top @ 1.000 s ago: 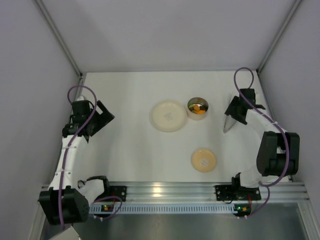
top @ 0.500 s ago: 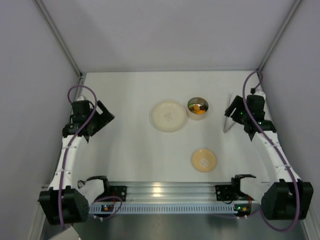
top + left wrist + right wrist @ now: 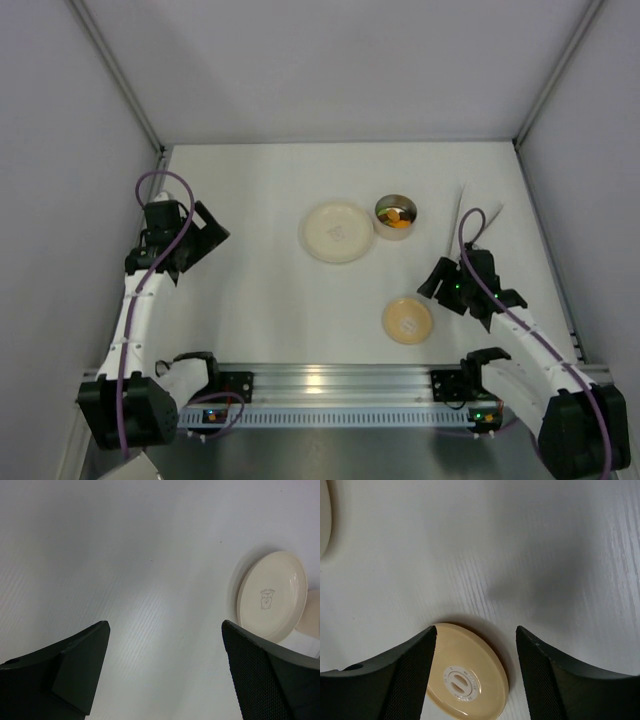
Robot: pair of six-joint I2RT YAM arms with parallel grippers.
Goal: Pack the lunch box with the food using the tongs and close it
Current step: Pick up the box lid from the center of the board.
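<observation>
The filled lunch box is still open, so my right gripper will go back down toward the lid and close on the lid's rim that faces the gripper.
The lunch box [image 3: 396, 214] stands open right of the plate, and the food [image 3: 398, 218], orange and green pieces, lies inside it. Its round tan lid [image 3: 407, 320] lies flat nearer the arms. My right gripper [image 3: 438, 283] is open just right of the lid. In the right wrist view the lid [image 3: 465, 675] lies below and between the fingers of the right gripper [image 3: 476, 645], untouched. The thin grey tongs [image 3: 460, 205] lie on the table behind the right arm, partly hidden by it. My left gripper [image 3: 210, 228] is open at the far left, and the left wrist view shows the left gripper [image 3: 165, 645] holding nothing.
A wide cream plate [image 3: 338, 232] sits left of the lunch box, and the left wrist view also shows the plate [image 3: 272, 595]. The plate's edge [image 3: 324, 520] shows at the right wrist view's top left. Grey walls close in the table on three sides.
My right arm has drawn back from the tongs at the far right toward the near edge and now hangs by the lid. The tongs stay on the table. The left arm has not moved.
</observation>
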